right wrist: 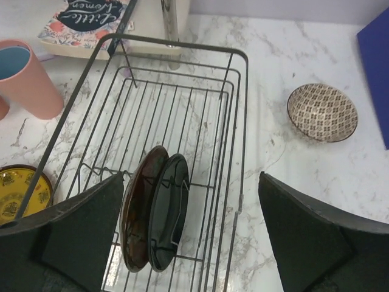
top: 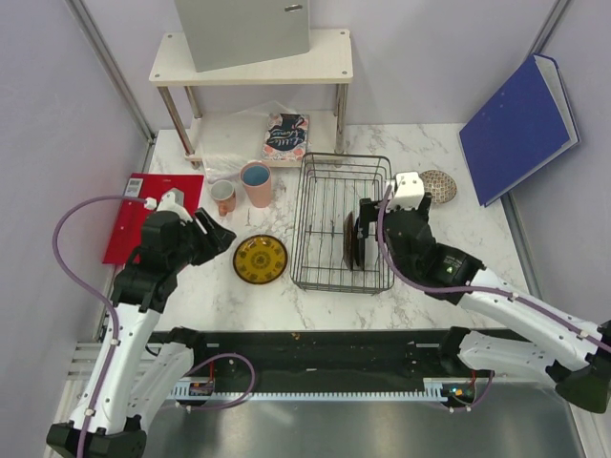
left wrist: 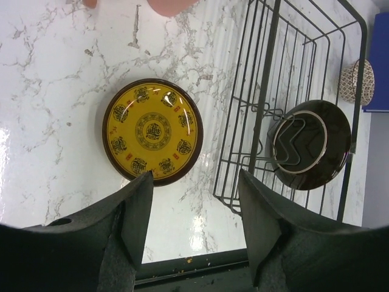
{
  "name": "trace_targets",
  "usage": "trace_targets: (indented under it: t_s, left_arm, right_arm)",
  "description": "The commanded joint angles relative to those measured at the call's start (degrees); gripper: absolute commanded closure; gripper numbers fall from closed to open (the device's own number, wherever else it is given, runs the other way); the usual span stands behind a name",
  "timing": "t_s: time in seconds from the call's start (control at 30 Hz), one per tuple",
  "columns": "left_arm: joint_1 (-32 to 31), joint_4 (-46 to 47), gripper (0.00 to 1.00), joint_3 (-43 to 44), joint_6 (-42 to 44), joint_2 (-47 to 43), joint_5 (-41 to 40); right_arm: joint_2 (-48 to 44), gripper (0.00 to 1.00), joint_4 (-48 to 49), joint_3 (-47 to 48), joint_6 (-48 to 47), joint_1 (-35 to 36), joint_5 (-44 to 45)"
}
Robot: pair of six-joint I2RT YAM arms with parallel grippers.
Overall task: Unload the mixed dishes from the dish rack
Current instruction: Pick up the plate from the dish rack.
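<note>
The robot's right gripper should next go down and to the left in the top view, onto the upper rim of the dark plate nearer the bowl, because the plate stands on edge.
The dark wire dish rack (top: 327,181) stands mid-table. Two dark plates (right wrist: 155,213) stand on edge in its near end; they also show in the top view (top: 354,240) and one shows in the left wrist view (left wrist: 311,145). A black-yellow plate (top: 260,259) lies flat on the marble left of the rack, also in the left wrist view (left wrist: 152,131). The tall pink cup (top: 256,183) and small pink mug (top: 223,197) stand behind it. The patterned bowl (top: 438,186) lies right of the rack. My left gripper (left wrist: 196,188) is open above the table by the yellow plate. My right gripper (right wrist: 191,194) is open above the rack's plates.
A red mat (top: 152,216) lies at the left. A white two-tier shelf (top: 253,59) holds a patterned book (top: 285,136) at the back. A blue binder (top: 520,129) leans at the right.
</note>
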Motion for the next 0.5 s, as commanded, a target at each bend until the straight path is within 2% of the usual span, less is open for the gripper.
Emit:
trace_targets:
  t_s: [0.0, 0.17, 0.27, 0.3, 0.4, 0.47]
  left_arm:
    - [-1.4, 1.1, 0.35, -1.2, 3.3, -2.1, 1.6]
    - [-2.9, 1.7, 0.35, -2.5, 4.9, -3.9, 4.3]
    - [-3.5, 1.7, 0.35, -3.2, 5.2, -4.5, 3.9]
    - [-3.6, 1.8, 0.35, -3.6, 5.2, -4.5, 3.8]
    - [-3.7, 2.3, 0.35, -4.4, 5.2, -4.0, 4.5]
    - [-3.7, 2.6, 0.35, -5.1, 5.2, -3.8, 4.7]
  right_arm:
    - [2.9, 0.02, -5.4, 4.2, 8.2, -6.8, -17.4]
    - [6.4, 0.12, -3.0, 2.3, 11.0, -14.4, -31.9]
    - [6.3, 0.26, 0.1, -0.7, 11.8, -14.7, -34.0]
    - [6.5, 0.37, 0.4, -1.4, 12.0, -14.7, -34.1]
    - [6.8, 0.51, 1.3, -3.0, 12.2, -14.8, -34.6]
    - [6.9, 0.51, 2.2, -3.7, 12.3, -14.8, -35.0]
